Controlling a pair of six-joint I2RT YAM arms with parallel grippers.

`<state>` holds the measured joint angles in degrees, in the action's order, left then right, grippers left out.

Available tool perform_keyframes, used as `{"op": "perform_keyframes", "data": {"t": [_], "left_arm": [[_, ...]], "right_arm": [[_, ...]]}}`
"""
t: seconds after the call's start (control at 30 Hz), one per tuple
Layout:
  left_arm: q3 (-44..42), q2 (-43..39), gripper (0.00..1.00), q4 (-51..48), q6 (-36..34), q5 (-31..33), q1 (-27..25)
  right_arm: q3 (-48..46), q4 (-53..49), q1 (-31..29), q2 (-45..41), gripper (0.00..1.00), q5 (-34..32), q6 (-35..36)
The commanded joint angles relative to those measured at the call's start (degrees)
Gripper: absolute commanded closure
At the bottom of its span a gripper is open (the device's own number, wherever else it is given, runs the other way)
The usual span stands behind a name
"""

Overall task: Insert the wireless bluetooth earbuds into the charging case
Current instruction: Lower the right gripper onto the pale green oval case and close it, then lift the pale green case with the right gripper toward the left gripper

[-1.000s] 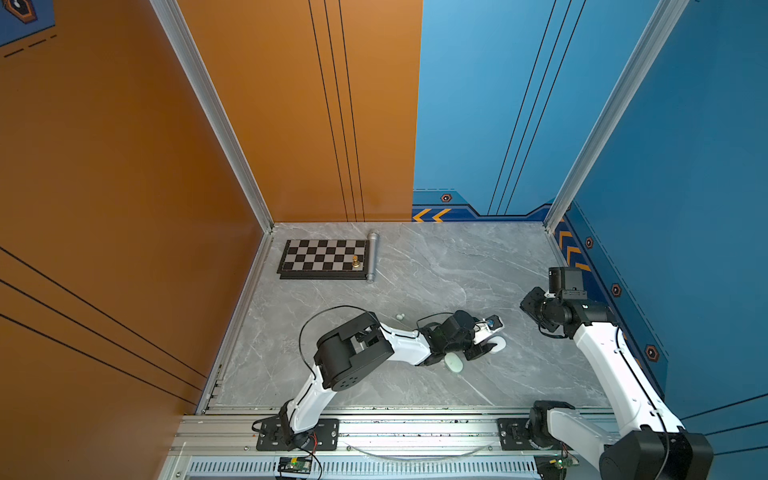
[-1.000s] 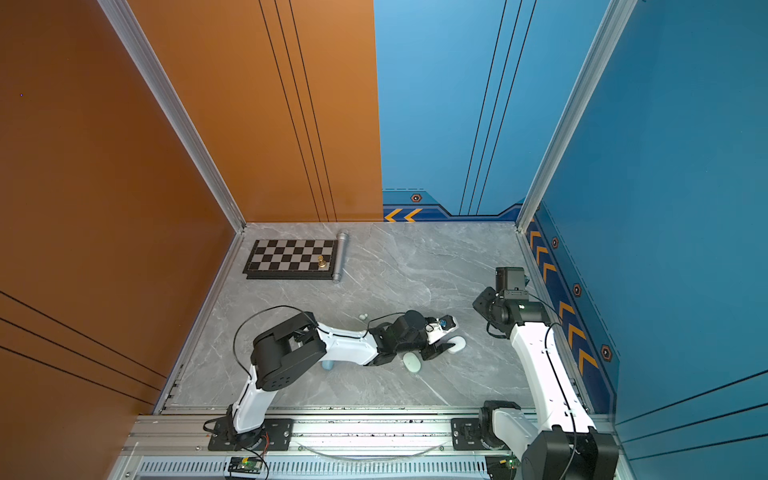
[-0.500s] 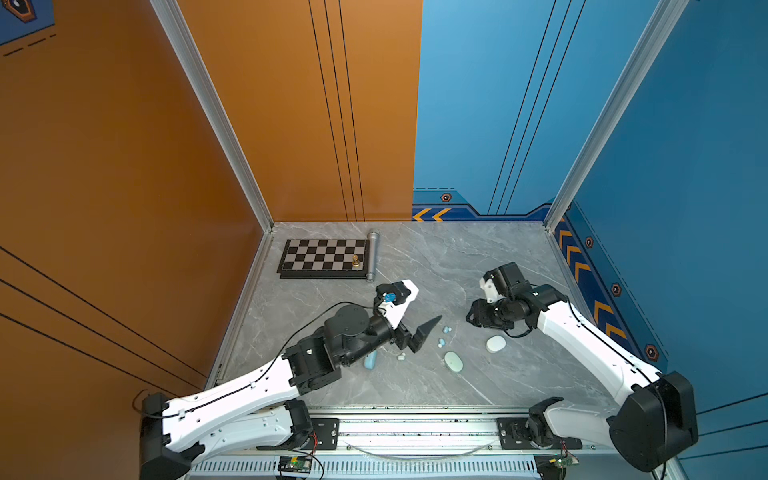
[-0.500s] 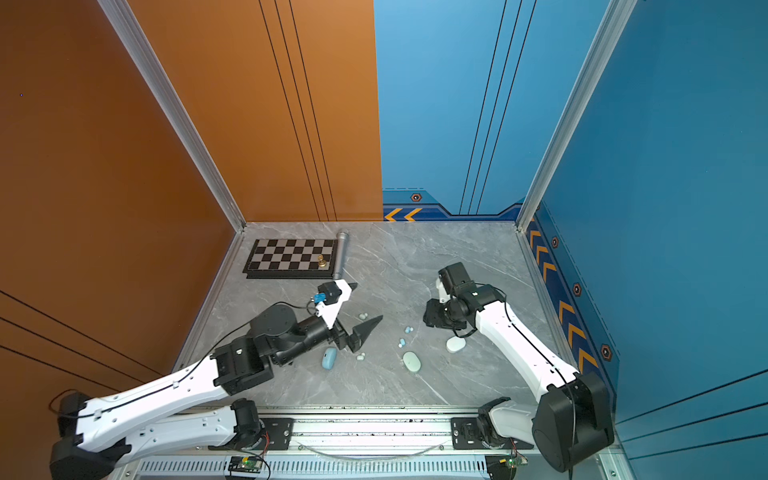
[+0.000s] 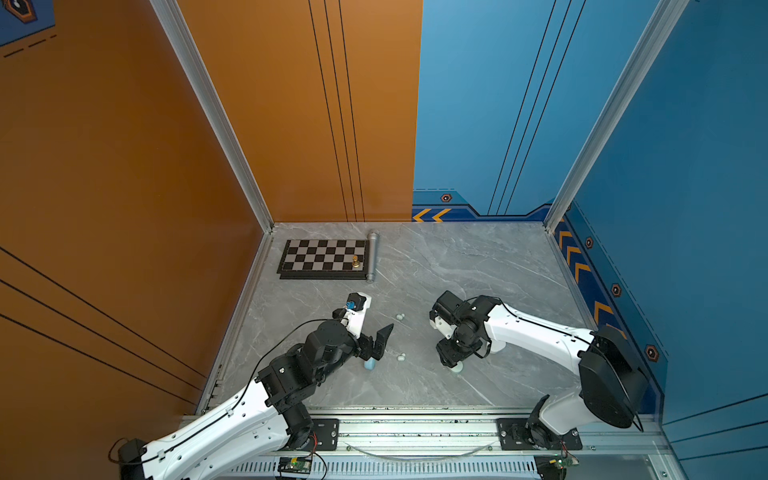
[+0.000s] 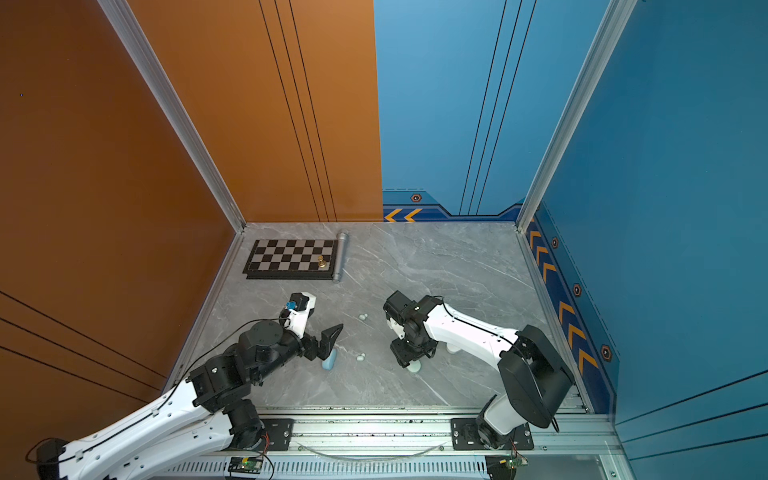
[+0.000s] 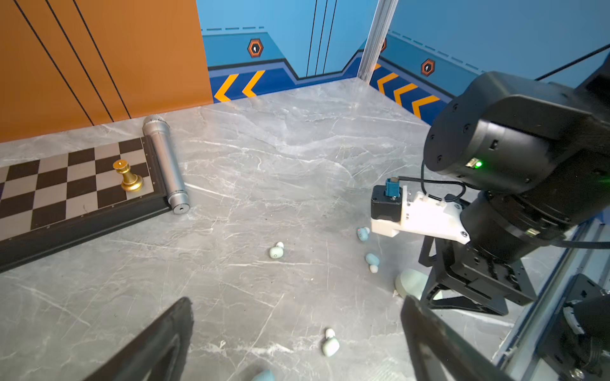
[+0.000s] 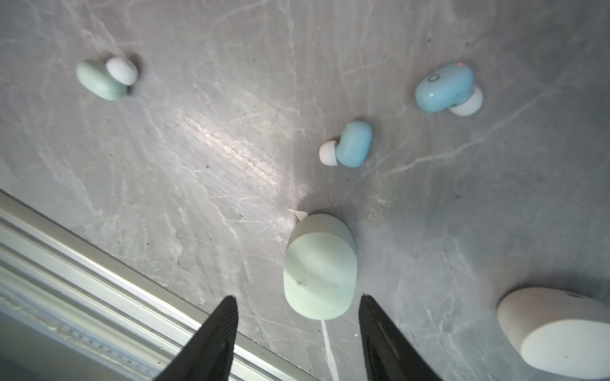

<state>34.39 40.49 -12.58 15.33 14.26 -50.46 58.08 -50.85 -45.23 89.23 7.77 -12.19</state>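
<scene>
My right gripper should next go down onto the shut mint case [image 5: 456,368] [image 8: 320,267] and close its fingers across both long sides of the case, as they are already open wider than it.
Two pale mint earbuds [image 7: 276,250] [image 7: 330,344] and two pale blue earbuds [image 8: 355,143] [image 8: 444,87] lie loose on the grey marble table. A shut mint charging case [image 8: 320,267] lies flat just ahead of my right gripper [image 8: 298,297], which is open above it with one jaw on each side of its near end, not touching. A white case [image 8: 561,333] lies beside it. My left gripper [image 7: 297,301] is wide open and empty above the table, over a mint earbud [image 5: 401,356]. A blue case [image 5: 370,365] lies just under it.
A chessboard [image 5: 324,259] with a gold piece [image 5: 355,261] and a silver microphone [image 5: 372,257] lie at the back left. The metal rail [image 8: 82,290] of the table's front edge runs close to the mint case. Walls enclose three sides.
The left arm has drawn back from the cases to the left and its gripper has opened wide. The right arm has swung in over the mint case, its jaws opening.
</scene>
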Motion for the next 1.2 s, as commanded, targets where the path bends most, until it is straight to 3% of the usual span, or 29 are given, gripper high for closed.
{"op": "perform_keyframes", "data": {"t": [0.0, 0.37, 0.63, 1.0, 1.17], "left_arm": [[2.2, 1.6, 0.02, -2.2, 1.2, -3.8, 1.6], [2.5, 2.2, 0.02, -2.7, 1.5, -5.8, 2.9], [2.1, 1.2, 0.02, -2.9, 1.9, -5.9, 3.5], [2.1, 1.1, 0.02, -2.9, 2.1, -6.4, 4.0], [2.1, 1.1, 0.02, -2.8, 2.1, -7.0, 4.1]], "right_arm": [[1.5, -3.4, -1.2, 2.2, 0.37, -4.5, 0.6], [5.2, -4.3, -2.4, 9.7, 0.42, -5.4, -1.8], [7.5, -4.5, -2.5, 12.7, 0.59, -3.8, -3.1], [6.8, -5.2, -2.7, 13.0, 0.48, -3.7, -3.5], [6.9, -5.5, -2.7, 12.9, 0.58, -3.3, -3.9]]}}
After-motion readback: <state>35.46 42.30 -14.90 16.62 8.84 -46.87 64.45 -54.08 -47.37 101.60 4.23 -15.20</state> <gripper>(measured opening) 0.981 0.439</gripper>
